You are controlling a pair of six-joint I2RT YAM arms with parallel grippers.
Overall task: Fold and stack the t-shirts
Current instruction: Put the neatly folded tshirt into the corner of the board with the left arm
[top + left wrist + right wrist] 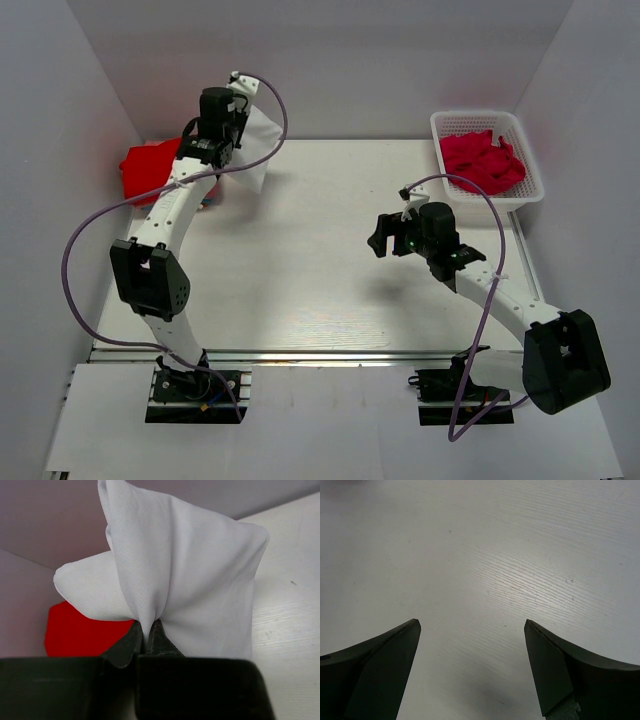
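Note:
The thin white t-shirt will go across the folded red t-shirt (153,171) (84,632) toward the side and down next, carried by the robot's left gripper.
My left gripper (243,108) (147,631) is shut on a pinched fold of the thin white t-shirt (262,150) (195,580). It holds the shirt up at the far left of the table, and the cloth hangs down from the jaws. A bright red t-shirt (148,166) (75,632) lies folded on the table behind and to the left of it. Crimson-pink t-shirts (482,160) lie heaped in the basket. My right gripper (381,238) (472,625) hovers over bare table right of centre, open, with nothing between its fingers.
A white plastic lattice basket (487,119) stands at the far right corner. White walls close in the back and both sides. The table top (320,260) is pale wood grain, with a metal rail along the near edge.

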